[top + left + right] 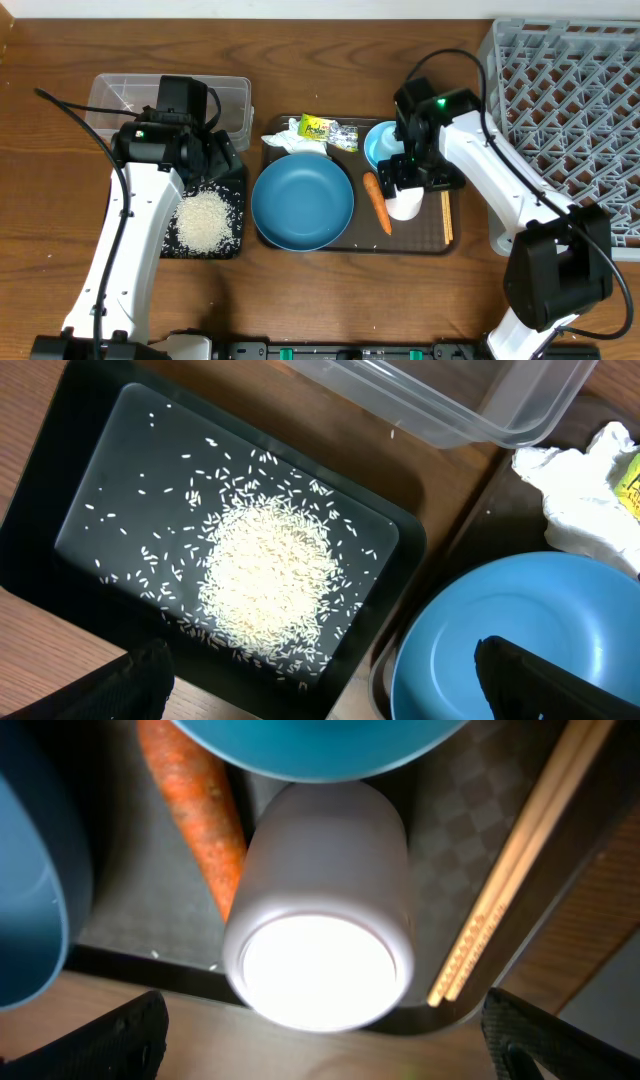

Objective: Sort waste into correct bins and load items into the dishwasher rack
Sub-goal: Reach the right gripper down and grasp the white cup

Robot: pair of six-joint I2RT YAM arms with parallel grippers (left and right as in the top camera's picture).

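Observation:
Next, my right gripper lowers around the sides of the small white cup (404, 205) (320, 910) and closes, since the cup stands below, centred between the open fingers.
A heap of rice (265, 585) lies in the black tray (50, 510), beside the clear tub (470, 400). My left gripper (325, 690) hovers open over the black tray, left of the blue bowl (520, 620). Tissue (285, 138) and snack wrapper (330, 130) lie behind the bowl (302, 200). My right gripper (325, 1045) stands open above the small white cup (320, 910), holding nothing. The carrot (195, 810) lies left of that cup, the chopsticks (520, 860) right, the light-blue cup (320, 740) behind. The grey rack (570, 100) is far right.
The bowl, both cups, carrot and chopsticks sit on a dark-brown serving tray (400, 247) at the table's middle. The black tray (238, 205) lies just off its left side. Loose rice grains are scattered across the black tray's floor.

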